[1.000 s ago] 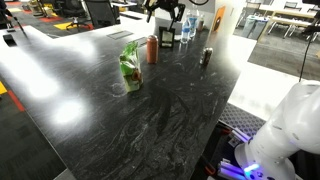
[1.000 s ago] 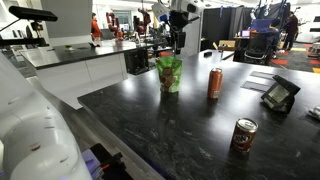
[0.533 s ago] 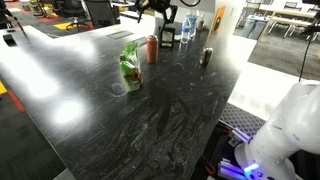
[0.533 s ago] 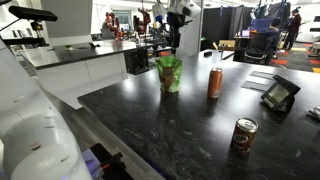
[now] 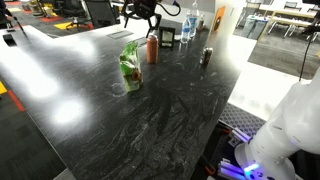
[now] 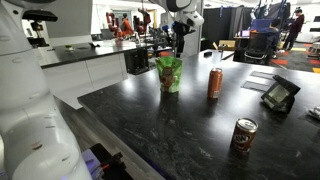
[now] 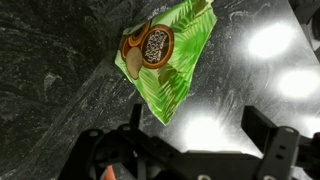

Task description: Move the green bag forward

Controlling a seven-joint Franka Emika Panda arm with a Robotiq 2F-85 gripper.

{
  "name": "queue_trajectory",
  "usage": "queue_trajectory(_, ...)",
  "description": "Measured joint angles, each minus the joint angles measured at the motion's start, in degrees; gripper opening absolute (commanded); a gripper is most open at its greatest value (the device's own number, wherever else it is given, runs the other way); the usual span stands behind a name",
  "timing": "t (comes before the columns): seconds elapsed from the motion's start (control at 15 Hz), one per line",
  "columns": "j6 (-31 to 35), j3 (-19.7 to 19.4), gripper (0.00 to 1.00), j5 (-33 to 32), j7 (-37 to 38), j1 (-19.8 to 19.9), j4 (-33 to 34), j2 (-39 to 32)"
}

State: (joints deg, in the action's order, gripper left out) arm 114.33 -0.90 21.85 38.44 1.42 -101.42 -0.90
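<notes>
My gripper needs to move down and across, so that its fingers go around the top edge of the green bag (image 5: 130,65).
The green bag (image 5: 130,65) stands upright on the black marble table (image 5: 150,120); it also shows in an exterior view (image 6: 169,72). In the wrist view the bag (image 7: 160,62) lies above and left of the gap between my fingers. My gripper (image 7: 200,130) is open and empty, with the dark fingers (image 7: 262,128) wide apart over bare tabletop. In both exterior views the gripper (image 5: 140,17) (image 6: 180,44) hangs above and behind the bag, not touching it.
A red-brown can (image 5: 152,48) (image 6: 214,83) stands close to the bag. A clear water bottle (image 5: 187,28) and a small dark can (image 5: 206,56) stand farther back. A small black stand-up object also sits on the table.
The gripper has moved slightly sideways, staying above and behind the green bag. The bag has not moved.
</notes>
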Motion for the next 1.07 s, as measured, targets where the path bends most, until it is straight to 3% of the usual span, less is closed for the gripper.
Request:
queue_trajectory(0.53,-3.1,0.8,1.0,1.8,6.7,-1.9,5.2,-7.1)
queue_trajectory(0.6,-4.2,0.8,0.93,1.8,7.9,-2.2,5.7,-7.7)
queue_trajectory(0.67,-5.2,0.8,0.74,1.8,9.4,-2.4,6.3,-8.3)
queue_trajectory(1.07,-8.8,0.8,0.31,1.7,15.7,-2.6,8.4,-10.6)
